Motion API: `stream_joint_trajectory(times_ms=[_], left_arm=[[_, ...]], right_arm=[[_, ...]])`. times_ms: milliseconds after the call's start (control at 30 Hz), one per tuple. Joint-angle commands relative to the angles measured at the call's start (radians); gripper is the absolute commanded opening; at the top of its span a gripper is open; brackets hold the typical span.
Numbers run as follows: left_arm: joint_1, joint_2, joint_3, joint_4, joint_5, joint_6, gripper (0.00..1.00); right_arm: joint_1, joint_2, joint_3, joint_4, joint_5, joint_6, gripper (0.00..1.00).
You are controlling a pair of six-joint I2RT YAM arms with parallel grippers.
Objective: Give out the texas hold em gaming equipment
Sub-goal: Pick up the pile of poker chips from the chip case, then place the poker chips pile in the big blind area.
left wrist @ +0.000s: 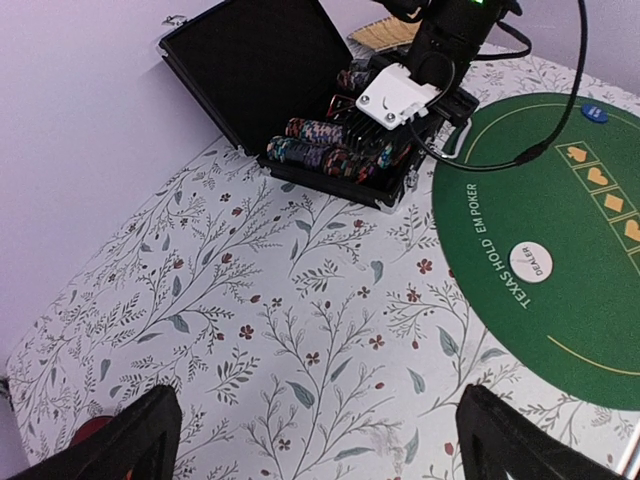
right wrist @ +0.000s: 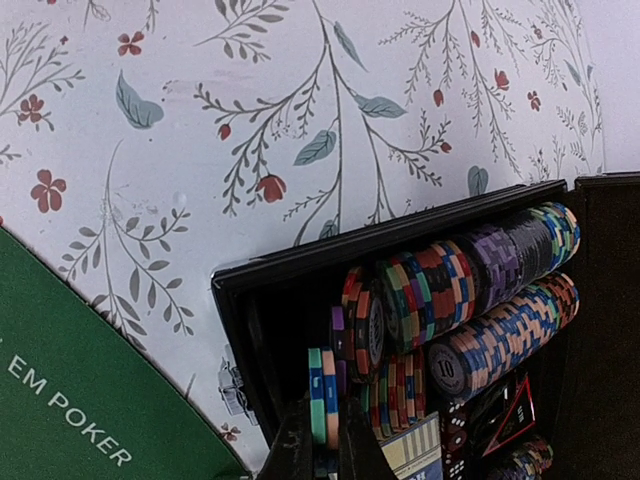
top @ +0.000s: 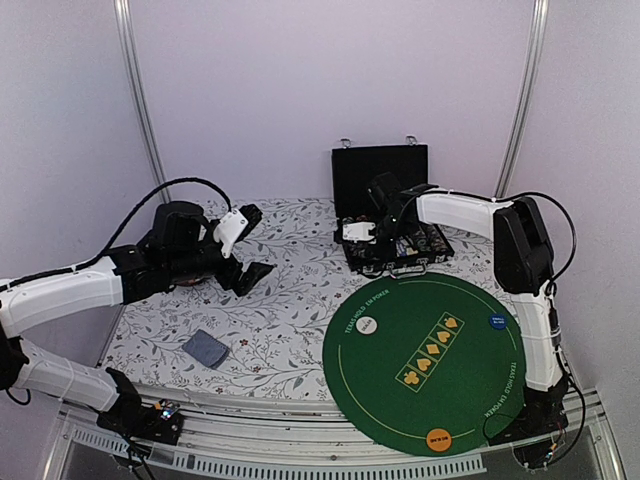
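Observation:
The robot's right gripper should next lift the chips from the case, move back to the bare mat edge by the club and go down to release them there.
The open black case holds rows of striped poker chips. My right gripper reaches into the case's near end and is shut on two upright chips, one green-blue and one orange-blue. In the top view the right gripper is over the case. My left gripper is open and empty above the floral cloth, its fingers wide apart. A card deck with a blue-grey back lies at the near left. White, blue and orange discs lie on the green mat.
Dice and a striped card box lie in the case beside the chips. The case lid stands open at the back. A woven tan piece shows behind the case. A red object peeks in by the left finger.

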Motion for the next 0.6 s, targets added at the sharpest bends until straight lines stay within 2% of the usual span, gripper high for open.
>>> stream_joint_trajectory(times_ms=[0,333,567], left_arm=[[0.0,-0.02,-0.008,0.009,-0.011,0.008,0.98],[0.0,-0.029,-0.007,0.01,-0.009,0.007,0.98],[-0.002,-0.035,-0.005,0.01,-0.006,0.005,0.98]], right_arm=[[-0.002,-0.052,-0.006,0.037,-0.046,0.046,0.02],[-0.033,-0.159,-0.033,0.08,-0.164,0.19,0.02],[-0.051,-0.21,-0.068,0.102,-0.191,0.288,0.02]])
